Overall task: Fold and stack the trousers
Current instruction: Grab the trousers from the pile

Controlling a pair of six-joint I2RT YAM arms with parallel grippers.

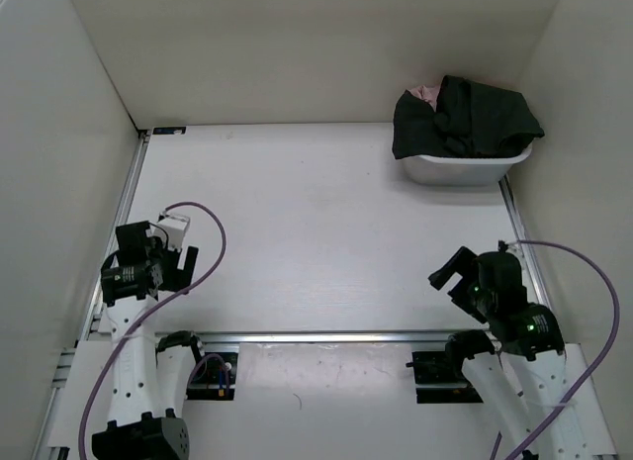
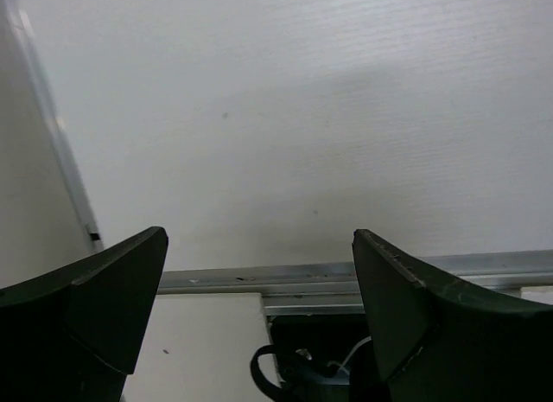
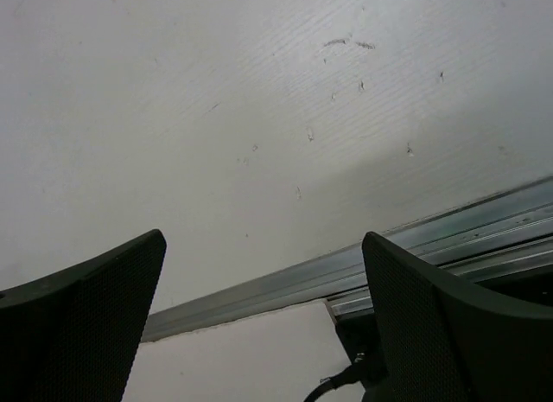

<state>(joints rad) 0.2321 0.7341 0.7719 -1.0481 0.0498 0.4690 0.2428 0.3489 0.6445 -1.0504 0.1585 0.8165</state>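
I need to lift my right gripper outward over the tub point(image 1: 465, 169) next, then lower it onto the trousers' fold nearer the tub's side point(image 1: 495, 109). The cloth bulges above the tub's rim there.
The black trousers point(image 1: 465, 119) lie bunched in a heap in the white tub point(image 1: 465, 169) at the table's far right, draping over its rim. My left gripper point(image 1: 158, 250) is open and empty, near the left front of the table; in the left wrist view point(image 2: 259, 246) its jaws stand wide apart over bare table. My right gripper point(image 1: 453, 272) is open and empty at the right front; in the right wrist view point(image 3: 263, 246) its jaws are also wide apart. Both are far from the trousers.
A bit of pink garment point(image 1: 427, 92) shows at the tub's back left under the black cloth. A metal rail point(image 1: 326, 336) runs along the near edge, also in the left wrist view point(image 2: 346, 272) and the right wrist view point(image 3: 363, 264). White walls enclose the table point(image 1: 316, 232).
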